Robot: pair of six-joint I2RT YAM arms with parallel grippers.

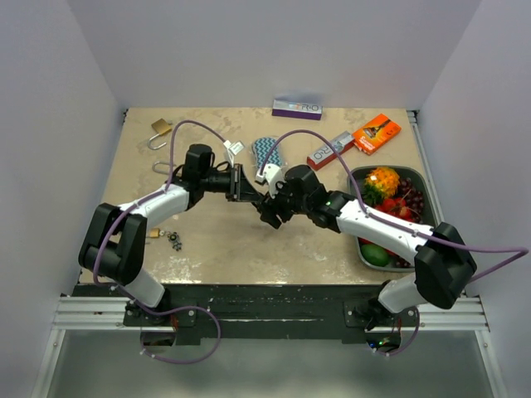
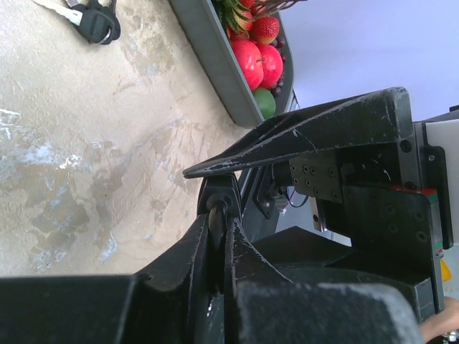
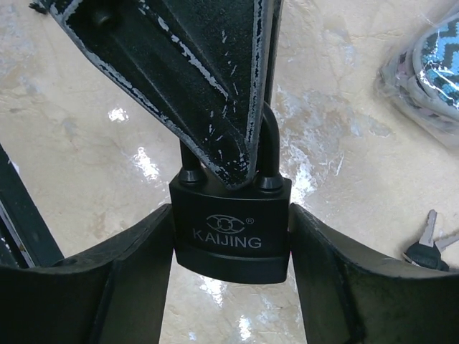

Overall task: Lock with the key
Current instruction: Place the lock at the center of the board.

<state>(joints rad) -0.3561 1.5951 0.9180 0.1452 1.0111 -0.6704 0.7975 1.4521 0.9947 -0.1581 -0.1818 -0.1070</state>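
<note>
The padlock comes down in my right gripper onto the table beside the black-headed keys next, since both shackle (image 2: pixel 217 215) legs already sit in the padlock's body.
A black padlock marked KAIJING (image 3: pixel 231 229) hangs above the table between both grippers. My right gripper (image 3: pixel 229 213) is shut on the padlock's body, one finger on each side. My left gripper (image 2: pixel 219 209) is shut on the padlock's shackle (image 2: pixel 217 215); its fingers (image 3: pixel 208 86) come down over the shackle in the right wrist view. In the top view the left gripper (image 1: pixel 249 189) and the right gripper (image 1: pixel 267 207) meet at the table's middle, hiding the padlock. Keys with black heads (image 3: pixel 427 247) lie on the table and also show in the left wrist view (image 2: pixel 93 18).
A grey tray (image 1: pixel 406 169) of fruit stands at the right. A patterned pouch (image 1: pixel 267 152), a red box (image 1: pixel 329 151), an orange pack (image 1: pixel 377 133) and a purple box (image 1: pixel 296 109) lie behind. An open brass padlock (image 1: pixel 158 133) and a small brass lock (image 1: pixel 153 234) lie at the left.
</note>
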